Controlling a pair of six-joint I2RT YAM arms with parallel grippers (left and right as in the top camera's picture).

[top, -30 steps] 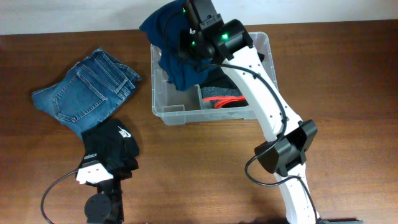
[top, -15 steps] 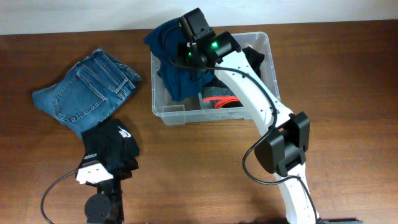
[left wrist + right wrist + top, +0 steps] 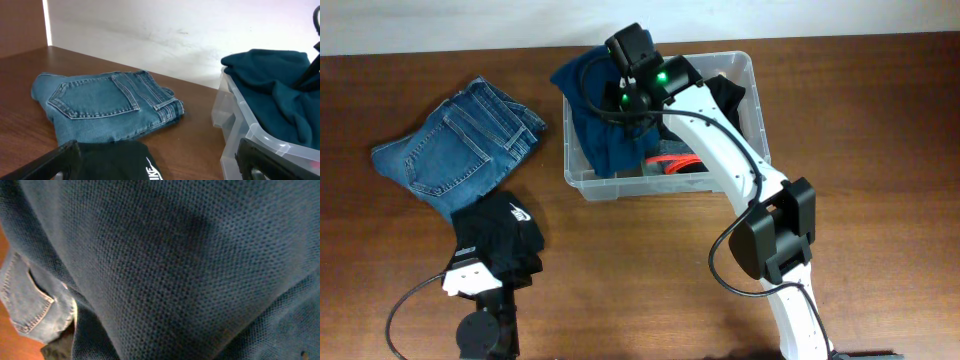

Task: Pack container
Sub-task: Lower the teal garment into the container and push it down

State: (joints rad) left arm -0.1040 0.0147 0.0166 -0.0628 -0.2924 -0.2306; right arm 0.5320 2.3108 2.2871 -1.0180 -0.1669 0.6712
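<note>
My right gripper holds the dark blue shirt, which hangs over the container's rim. It should move down and slightly back into the container's end nearest the jeans to release the shirt.
The clear container (image 3: 660, 188) stands at the back centre of the table and also shows in the left wrist view (image 3: 240, 135). My right gripper (image 3: 632, 88) is over its left half, shut on a dark blue shirt (image 3: 595, 120) that sags into the tub and drapes over its back left rim. The shirt fills the right wrist view (image 3: 160, 255) and hides the fingers. My left gripper (image 3: 160, 162) is open and low at the front left, above a black garment with white lettering (image 3: 505, 230).
Folded blue jeans (image 3: 455, 150) lie on the table to the left, also seen in the left wrist view (image 3: 105, 105). Inside the container are a dark item with red trim (image 3: 675, 160) and black cloth (image 3: 725, 95). A pale wall borders the table's far edge.
My right gripper has lowered and moved slightly left with the blue shirt, which has sunk from above the tub down into its left half. The left arm has not moved.
</note>
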